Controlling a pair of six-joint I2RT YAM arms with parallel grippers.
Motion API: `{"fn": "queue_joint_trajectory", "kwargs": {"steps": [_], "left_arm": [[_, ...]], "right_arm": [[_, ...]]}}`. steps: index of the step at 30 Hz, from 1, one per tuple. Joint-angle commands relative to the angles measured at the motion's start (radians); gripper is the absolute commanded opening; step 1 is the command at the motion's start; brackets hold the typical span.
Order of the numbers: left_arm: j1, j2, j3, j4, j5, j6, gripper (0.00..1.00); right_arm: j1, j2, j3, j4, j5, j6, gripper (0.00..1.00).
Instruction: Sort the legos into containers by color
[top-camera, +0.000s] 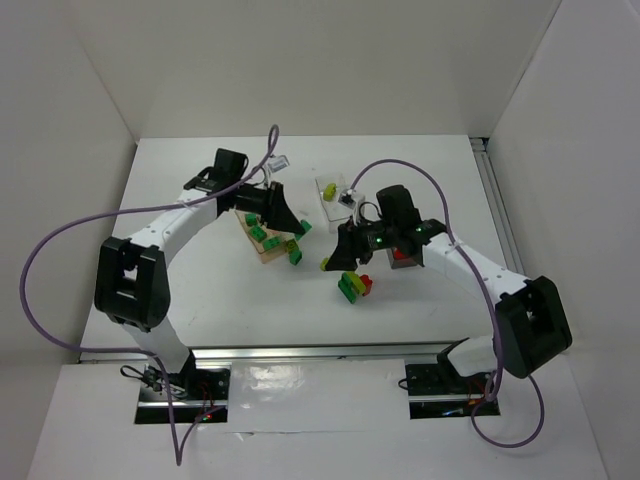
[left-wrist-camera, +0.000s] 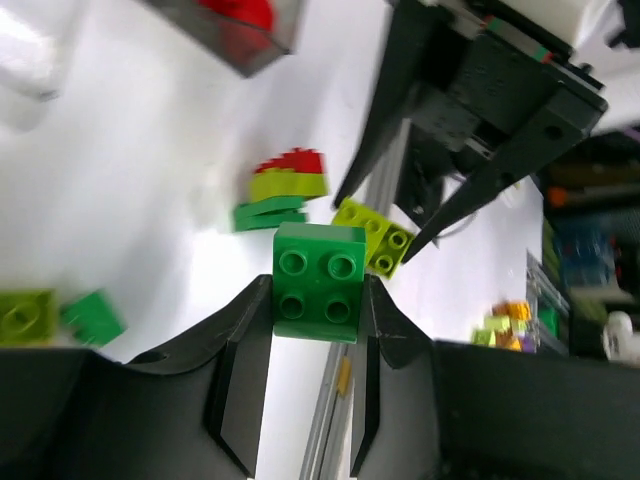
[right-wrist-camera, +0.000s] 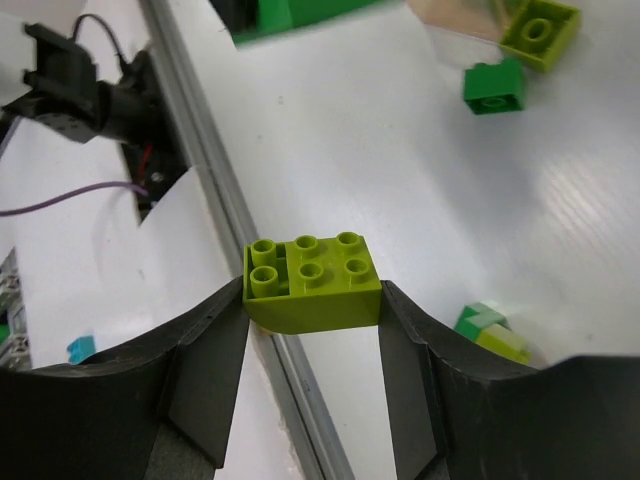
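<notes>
My left gripper will swing over the peach-orange container (top-camera: 262, 243) of green legos, tilt down and let go, because the peach-orange container is below, to the left in the top view.
A dark green lego (left-wrist-camera: 320, 283) is clamped by its sides between the fingers of my left gripper (left-wrist-camera: 318, 300), which hangs above the table beside the peach-orange container (top-camera: 262, 243). That container holds dark green legos. My right gripper (right-wrist-camera: 312, 300) is shut on a lime lego (right-wrist-camera: 312, 283), lifted off the table left of the reddish container (top-camera: 402, 258). In the top view the right gripper (top-camera: 331, 260) is near the middle of the table. A red lego (left-wrist-camera: 238, 12) lies in the reddish container (left-wrist-camera: 232, 45). The clear container (top-camera: 335, 197) holds a lime lego (top-camera: 327, 188).
A stack of green, lime and red bricks (top-camera: 353, 285) stands on the table below the right gripper. A loose green brick (right-wrist-camera: 493, 85) and a lime brick (right-wrist-camera: 540, 30) lie close to the peach-orange tray. White walls enclose the table, and a metal rail (top-camera: 320, 352) runs along its near edge.
</notes>
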Motion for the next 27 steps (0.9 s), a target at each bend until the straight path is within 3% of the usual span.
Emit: {"fn": "queue_joint_trajectory", "kwargs": {"steps": [1,4,5,10,16,22,23,24,25,27], "left_arm": [[0.049,-0.022,0.018,0.042,-0.053,-0.085,0.00],[0.088,-0.031,0.007,0.051,-0.220,-0.187,0.00],[0.097,-0.041,0.007,0.027,-0.403,-0.218,0.00],[0.097,-0.041,-0.025,-0.058,-0.887,-0.411,0.00],[0.056,-0.022,-0.039,-0.076,-1.061,-0.465,0.00],[0.036,0.022,-0.050,-0.085,-1.132,-0.465,0.01],[0.036,0.022,-0.050,-0.075,-1.132,-0.465,0.08],[0.036,0.031,-0.050,-0.075,-1.132,-0.465,0.22],[0.036,0.031,-0.050,-0.075,-1.132,-0.465,0.54],[0.025,0.041,-0.028,-0.088,-1.132,-0.465,0.75]], "right_arm": [[-0.012,0.007,0.004,0.005,0.111,0.018,0.31],[-0.012,0.017,0.014,0.048,0.233,0.080,0.31],[-0.012,0.017,0.014,0.059,0.270,0.097,0.31],[-0.012,0.041,0.078,0.088,0.595,0.226,0.31],[-0.012,0.133,0.178,0.068,0.824,0.259,0.31],[-0.012,0.288,0.332,0.059,0.917,0.259,0.32],[-0.012,0.308,0.349,0.059,0.927,0.259,0.32],[-0.023,0.352,0.383,0.059,0.927,0.259,0.34],[-0.023,0.377,0.405,0.059,0.917,0.250,0.34],[-0.023,0.428,0.475,0.059,0.904,0.249,0.40]]}}
